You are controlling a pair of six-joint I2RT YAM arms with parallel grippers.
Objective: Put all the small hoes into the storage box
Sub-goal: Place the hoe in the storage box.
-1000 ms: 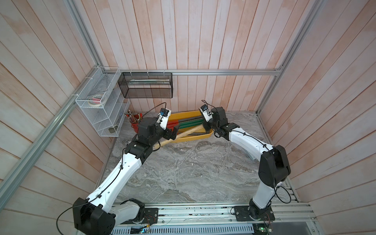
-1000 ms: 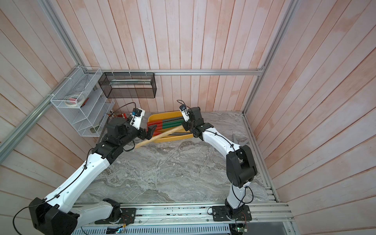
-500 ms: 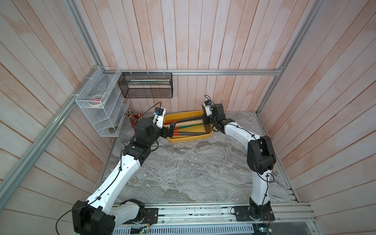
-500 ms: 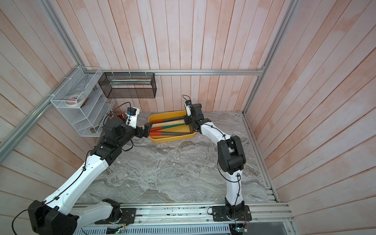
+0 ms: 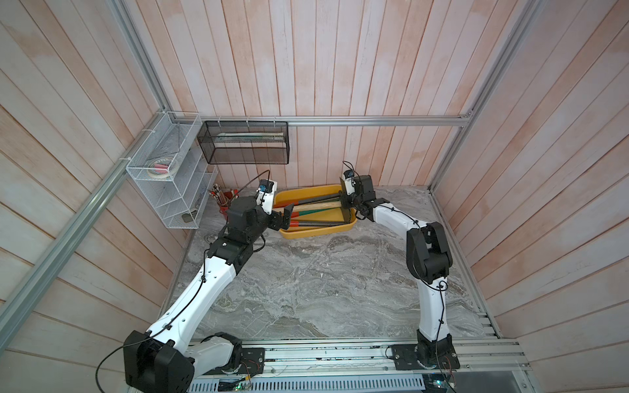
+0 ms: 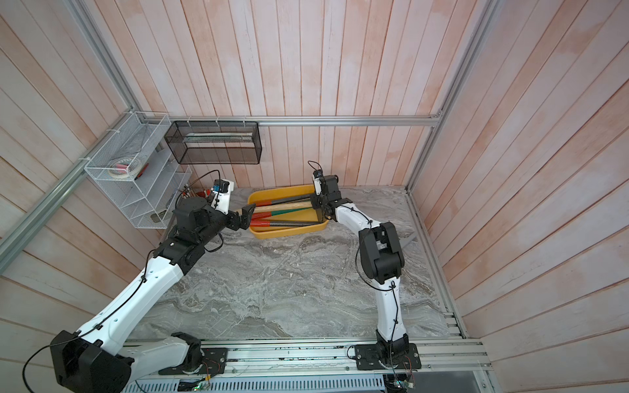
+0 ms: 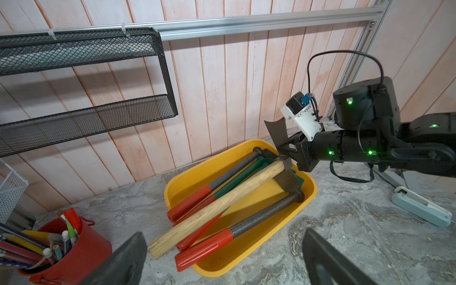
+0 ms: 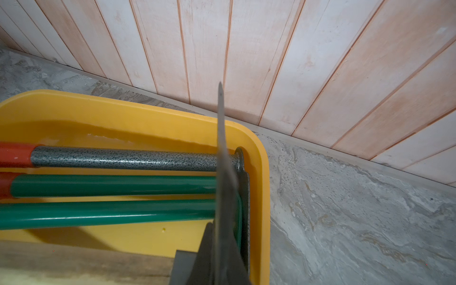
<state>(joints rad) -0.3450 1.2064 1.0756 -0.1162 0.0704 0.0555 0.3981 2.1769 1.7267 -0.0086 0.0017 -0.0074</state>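
The hoe (image 5: pixel 320 206) lies across other tools. My right gripper needs to carry the hoe's blade down and back to the bare yellow bottom of the storage box next, beside the near grey tool, and let go of it there.
The small hoe (image 7: pixel 217 204) has a pale wooden handle and a dark metal head. It lies slanted across other tools in the yellow storage box (image 7: pixel 246 261), its handle end poking past the near rim. My right gripper (image 7: pixel 283 150) is shut on the hoe's blade (image 8: pixel 222 148) at the box's far end. In both top views the hoe (image 5: pixel 320 206) (image 6: pixel 289 207) spans the storage box (image 5: pixel 320 231) (image 6: pixel 289 233) between the right gripper (image 5: pixel 345 204) (image 6: pixel 316 204) and my left gripper (image 5: pixel 286 217) (image 6: pixel 246 216). The left gripper (image 7: pixel 223 237) stands open, just short of the handle end.
Red-gripped grey tools (image 7: pixel 259 219) and green tools (image 8: pixel 111 185) fill the box. A red pot of pens (image 7: pixel 74 251) stands left of it. A black mesh basket (image 5: pixel 245 143) and a white wire rack (image 5: pixel 166 183) hang on the walls. A white and blue device (image 7: pixel 419 207) lies behind the right arm.
The right arm has carried the hoe back from over the box's front rim, so it now lies along the box. The left gripper has drawn back slightly.
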